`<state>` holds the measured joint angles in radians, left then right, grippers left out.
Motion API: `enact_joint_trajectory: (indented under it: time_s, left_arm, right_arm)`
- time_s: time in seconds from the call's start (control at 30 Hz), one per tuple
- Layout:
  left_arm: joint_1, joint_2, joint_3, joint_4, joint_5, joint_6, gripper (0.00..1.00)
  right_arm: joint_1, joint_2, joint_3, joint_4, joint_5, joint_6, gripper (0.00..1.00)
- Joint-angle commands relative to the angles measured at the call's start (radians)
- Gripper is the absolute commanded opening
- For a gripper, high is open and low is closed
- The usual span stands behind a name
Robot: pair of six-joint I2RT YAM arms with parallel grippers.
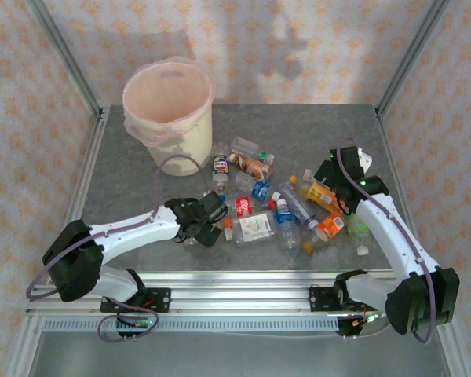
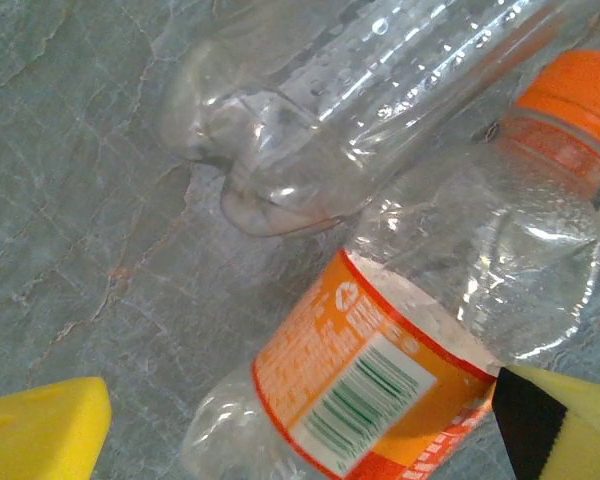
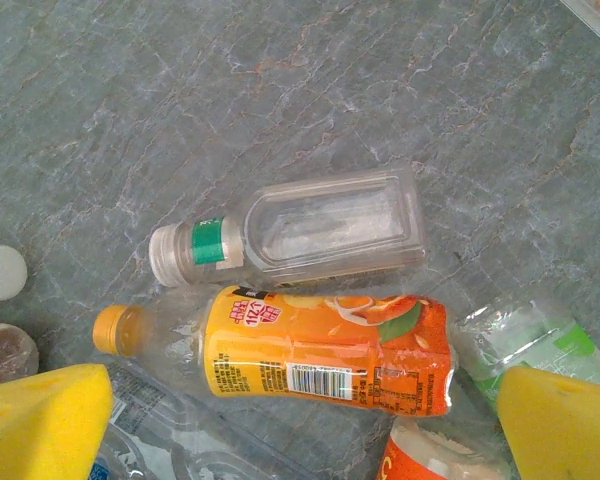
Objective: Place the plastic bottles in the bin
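My open left gripper comes down next, turns in line with the bottle's length and closes around the label, since the orange-labelled bottle lies slanted below.
The bin (image 1: 169,102), cream with a pink liner, stands at the back left of the table. Several plastic bottles (image 1: 259,196) lie scattered in the middle. My left gripper (image 1: 198,221) is low at the pile's left edge. It is open (image 2: 300,440), with a clear orange-labelled, orange-capped bottle (image 2: 380,360) lying between its yellow fingers (image 2: 40,430). A plain clear bottle (image 2: 360,100) lies beyond it. My right gripper (image 1: 339,188) hangs open (image 3: 300,430) over an orange-yellow juice bottle (image 3: 325,355). A flat clear bottle with a green band (image 3: 310,230) lies just past that.
A bottle's white cap (image 3: 0,272) and a green-labelled bottle (image 3: 525,335) lie beside the right gripper's fingers. Metal frame posts stand at the table's back corners (image 1: 392,86). Bare grey table (image 1: 125,181) stretches between the bin and the left arm.
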<state>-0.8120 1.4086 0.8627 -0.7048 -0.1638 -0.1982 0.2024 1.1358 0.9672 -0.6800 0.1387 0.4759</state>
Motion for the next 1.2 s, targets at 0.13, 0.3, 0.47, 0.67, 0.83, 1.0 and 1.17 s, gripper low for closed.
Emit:
enact_joint_trajectory:
  time_s: [0.13, 0.3, 0.47, 0.67, 0.83, 1.0, 1.17]
  left_arm:
    - [-0.006, 0.046, 0.034, 0.014, 0.039, -0.017, 1.00]
    - [-0.005, 0.094, 0.035, 0.006, 0.034, -0.066, 1.00]
    - [-0.004, 0.139, 0.046, -0.008, -0.002, -0.111, 1.00]
    - [-0.003, 0.189, 0.064, -0.043, -0.059, -0.152, 1.00]
    - [-0.004, 0.197, 0.064, -0.035, -0.052, -0.154, 1.00]
    - [-0.004, 0.187, 0.061, -0.035, -0.043, -0.149, 0.82]
    - [-0.004, 0.165, 0.060, -0.043, -0.026, -0.140, 0.64]
  right_arm:
    - [0.006, -0.036, -0.024, -0.001, 0.027, 0.012, 0.99]
    - [0.005, -0.034, -0.022, 0.001, 0.027, 0.009, 0.99]
    - [0.006, -0.035, -0.024, 0.001, 0.027, 0.008, 0.99]
    - [0.006, -0.038, -0.025, -0.005, 0.028, 0.008, 0.99]
    - [0.005, -0.041, -0.025, -0.004, 0.033, 0.008, 0.99]
    - [0.006, -0.037, -0.024, -0.006, 0.033, 0.011, 0.99]
    - [0.005, -0.034, -0.024, -0.002, 0.030, 0.013, 0.99]
